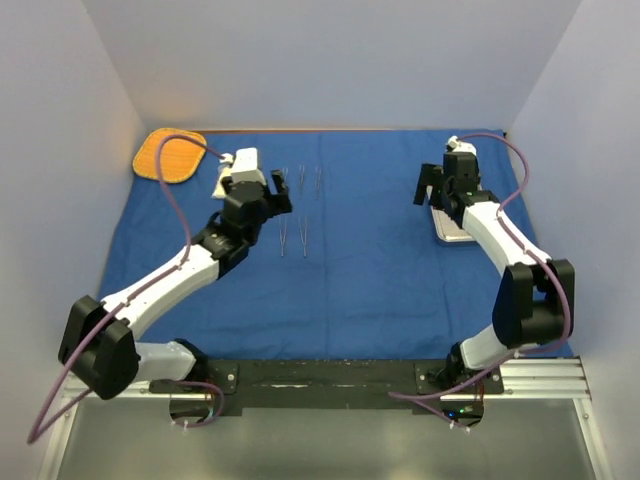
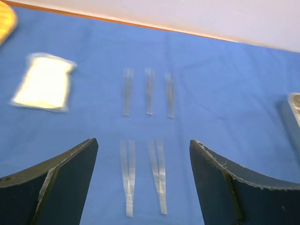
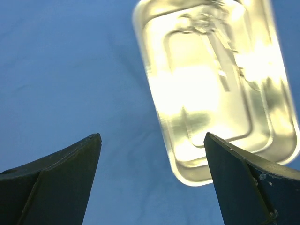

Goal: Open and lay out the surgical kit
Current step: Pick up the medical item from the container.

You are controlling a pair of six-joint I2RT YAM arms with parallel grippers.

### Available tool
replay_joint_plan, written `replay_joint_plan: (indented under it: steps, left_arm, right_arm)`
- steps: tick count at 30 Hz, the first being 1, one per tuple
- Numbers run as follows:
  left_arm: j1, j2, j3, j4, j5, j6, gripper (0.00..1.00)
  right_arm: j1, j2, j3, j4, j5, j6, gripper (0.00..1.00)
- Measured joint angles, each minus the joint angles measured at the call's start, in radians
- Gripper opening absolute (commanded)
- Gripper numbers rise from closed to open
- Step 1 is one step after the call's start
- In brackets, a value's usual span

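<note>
I need to move my right gripper outward and down onto the ring handles at the tray's far end, because these instruments are still in the tray while others are on the cloth.
The blue cloth wrap [image 1: 370, 270] lies spread flat over the table. Three slim metal instruments [image 1: 302, 178] lie in a far row, also seen in the left wrist view [image 2: 149, 91]. Two forceps [image 1: 294, 238] lie nearer, between my left fingers in the left wrist view [image 2: 143, 176]. The white gauze pack [image 2: 44, 82] lies to their left. My left gripper [image 1: 275, 192] is open and empty above the cloth. The shiny steel tray [image 3: 215, 84] lies at the right, mostly hidden under my right arm in the top view [image 1: 452, 230]. My right gripper [image 1: 433, 187] is open and empty above the tray's left edge.
An orange rounded-square mat [image 1: 169, 155] lies at the far left corner, partly off the cloth. White walls close in the table on the left, back and right. The cloth's near half [image 1: 360, 310] carries nothing.
</note>
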Motion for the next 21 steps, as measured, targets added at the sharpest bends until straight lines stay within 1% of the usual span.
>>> replay_joint_plan:
  steps: [2, 5, 9, 10, 13, 18, 21]
  left_arm:
    - [0.046, -0.037, -0.043, 0.006, 0.011, 0.027, 0.86]
    - [0.057, -0.067, -0.090, 0.005, 0.033, 0.063, 0.87]
    - [0.065, -0.102, -0.140, 0.005, 0.055, 0.101, 0.87]
    - [0.069, -0.111, -0.149, 0.005, 0.056, 0.111, 0.87]
    - [0.077, -0.127, -0.164, 0.007, 0.056, 0.133, 0.87]
    - [0.078, -0.127, -0.169, 0.012, 0.060, 0.155, 0.87]
    - [0.078, -0.126, -0.169, 0.013, 0.065, 0.161, 0.87]
  right_arm:
    - [-0.027, 0.058, 0.024, 0.005, 0.037, 0.012, 0.92]
    - [-0.067, 0.156, 0.074, 0.018, 0.054, 0.013, 0.88]
    - [-0.118, 0.274, 0.150, 0.028, 0.048, -0.015, 0.77]
    - [-0.132, 0.306, 0.173, 0.028, 0.043, -0.029, 0.72]
    - [-0.173, 0.389, 0.237, 0.037, 0.004, -0.071, 0.66]
    - [-0.212, 0.489, 0.312, 0.051, -0.055, -0.140, 0.63]
    - [-0.215, 0.547, 0.365, 0.061, -0.092, -0.193, 0.61]
